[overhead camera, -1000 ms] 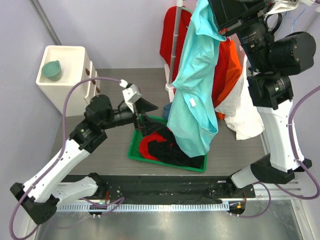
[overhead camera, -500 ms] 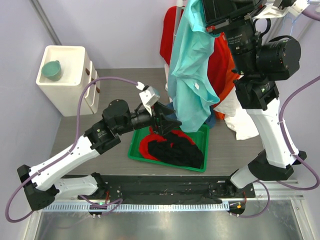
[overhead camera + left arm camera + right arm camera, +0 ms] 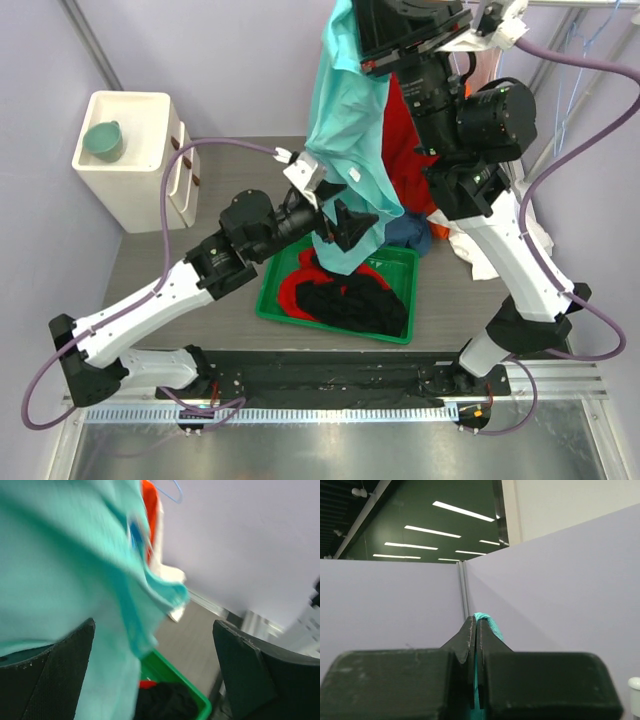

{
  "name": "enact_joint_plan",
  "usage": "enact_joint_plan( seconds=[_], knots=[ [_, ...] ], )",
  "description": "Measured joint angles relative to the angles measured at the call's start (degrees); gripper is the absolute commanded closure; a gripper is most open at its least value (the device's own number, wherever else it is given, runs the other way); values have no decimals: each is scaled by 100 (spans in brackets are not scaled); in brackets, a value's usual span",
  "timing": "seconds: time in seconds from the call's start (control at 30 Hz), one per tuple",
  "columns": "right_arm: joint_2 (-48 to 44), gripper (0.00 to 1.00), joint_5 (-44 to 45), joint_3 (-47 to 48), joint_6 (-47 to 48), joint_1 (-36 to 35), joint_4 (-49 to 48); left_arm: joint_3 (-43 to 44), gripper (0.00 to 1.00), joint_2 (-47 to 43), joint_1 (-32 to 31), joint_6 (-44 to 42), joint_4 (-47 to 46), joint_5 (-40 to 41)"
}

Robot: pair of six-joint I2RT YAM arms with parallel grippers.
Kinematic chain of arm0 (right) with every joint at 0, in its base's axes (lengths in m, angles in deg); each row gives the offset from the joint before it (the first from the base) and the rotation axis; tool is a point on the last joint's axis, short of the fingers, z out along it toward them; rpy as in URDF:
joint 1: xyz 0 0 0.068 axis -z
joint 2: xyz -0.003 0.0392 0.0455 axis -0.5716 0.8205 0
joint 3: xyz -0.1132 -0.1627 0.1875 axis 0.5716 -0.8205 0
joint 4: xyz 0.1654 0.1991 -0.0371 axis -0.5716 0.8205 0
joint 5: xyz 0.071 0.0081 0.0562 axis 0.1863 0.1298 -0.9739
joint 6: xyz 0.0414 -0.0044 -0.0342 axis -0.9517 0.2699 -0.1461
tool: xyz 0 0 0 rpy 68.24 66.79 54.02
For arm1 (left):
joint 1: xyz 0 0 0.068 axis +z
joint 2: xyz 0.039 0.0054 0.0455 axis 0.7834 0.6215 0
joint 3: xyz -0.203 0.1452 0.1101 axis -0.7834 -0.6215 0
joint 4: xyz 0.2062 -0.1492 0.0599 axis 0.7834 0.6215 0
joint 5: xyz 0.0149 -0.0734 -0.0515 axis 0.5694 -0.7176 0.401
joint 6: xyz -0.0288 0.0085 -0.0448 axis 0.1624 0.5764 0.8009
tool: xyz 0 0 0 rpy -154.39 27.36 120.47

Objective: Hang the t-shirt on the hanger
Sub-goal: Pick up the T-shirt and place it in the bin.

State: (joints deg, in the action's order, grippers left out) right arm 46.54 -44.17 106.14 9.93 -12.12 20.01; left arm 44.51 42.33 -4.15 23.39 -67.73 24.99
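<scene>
My left gripper goes up and to the left in the top view next, toward the t-shirt's fold high in my right gripper.
The light turquoise t-shirt [image 3: 350,130] hangs full length from my right gripper [image 3: 475,620], which is raised high and shut on a fold of its fabric [image 3: 487,621]. In the top view the shirt's lower end dangles over the green tray [image 3: 398,258]. My left gripper [image 3: 348,224] is open and reaches against the shirt's lower part. In the left wrist view the shirt [image 3: 65,565] fills the left side, and its edge hangs between my open fingers [image 3: 260,675], around my left gripper [image 3: 155,680]. A thin pale-blue hanger hook [image 3: 170,491] shows at the top.
The tray holds red and black garments [image 3: 345,295]. Red and orange shirts [image 3: 408,150], a dark blue garment [image 3: 410,235] and a white cloth [image 3: 480,250] hang or lie behind the t-shirt. A white cabinet [image 3: 130,170] with a teal cup [image 3: 103,140] stands at the back left.
My right arm has swung left and carried the t-shirt with it. My left arm has stretched forward and right, from beside the tray to the shirt's lower part.
</scene>
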Motion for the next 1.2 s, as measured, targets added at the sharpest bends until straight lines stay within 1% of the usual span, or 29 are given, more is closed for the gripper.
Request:
enact_joint_plan(
  seconds=[0.17, 0.33, 0.5, 0.6, 0.63, 0.67, 0.7, 0.73, 0.77, 0.8, 0.83, 0.9, 0.93, 0.97, 1.03, 1.13, 1.2],
  knots=[
    [-142, 99, -87, -509, 264, -286, 7, 455, 0, 162, 31, -621, -404, 894],
    [-243, 99, -96, -841, 496, -391, 72, 568, 0, -177, 42, -1141, -562, 1486],
    [-273, 99, -184, -914, 564, -391, 199, 568, 0, -603, 72, -1609, -579, 1943],
    [-345, 99, -529, -1029, 448, -391, 323, 627, 0, -579, 133, -1788, -697, 2122],
    [-369, 99, -638, -1060, 411, -391, 367, 704, 5, -509, 166, -1836, -706, 2166],
    [-393, 99, -774, -1095, 343, -393, 435, 817, 12, -424, 208, -1867, -730, 2210],
    [-415, 99, -885, -1130, 284, -396, 501, 914, 24, -313, 264, -1880, -739, 2205],
    [-450, 99, -1010, -1176, 229, -396, 575, 1025, 57, -157, 385, -1869, -713, 2131],
    [-498, 98, -1102, -1252, 190, -396, 640, 1069, 73, -76, 470, -1812, -691, 2063],
    [-570, 93, -1174, -1364, 173, -396, 708, 1099, 100, -9, 625, -1744, -634, 1915],
    [-673, 76, -1235, -1512, 166, -396, 833, 1108, 100, 31, 807, -1676, -542, 1768],
    [-920, 54, -1217, -1853, 273, -396, 1064, 1110, 100, 42, 1185, -1526, -313, 1528],
    [-1051, 29, -1152, -2057, 356, -393, 1156, 1110, 100, 22, 1342, -1462, -203, 1443],
    [-1252, 20, -1069, -2323, 483, -391, 1325, 1110, 100, -2, 1475, -1421, -111, 1410],
    [-1606, 7, -861, -2776, 774, -374, 1777, 1075, 100, -114, 1755, -1379, 63, 1292],
    [-2269, 0, -337, -3679, 1314, -221, 2544, 914, 100, -505, 1987, -1392, 284, 1209],
    [-2533, 0, -81, -4168, 1537, 22, 3152, 870, 100, -750, 2046, -1405, 402, 1193]
  ],
)
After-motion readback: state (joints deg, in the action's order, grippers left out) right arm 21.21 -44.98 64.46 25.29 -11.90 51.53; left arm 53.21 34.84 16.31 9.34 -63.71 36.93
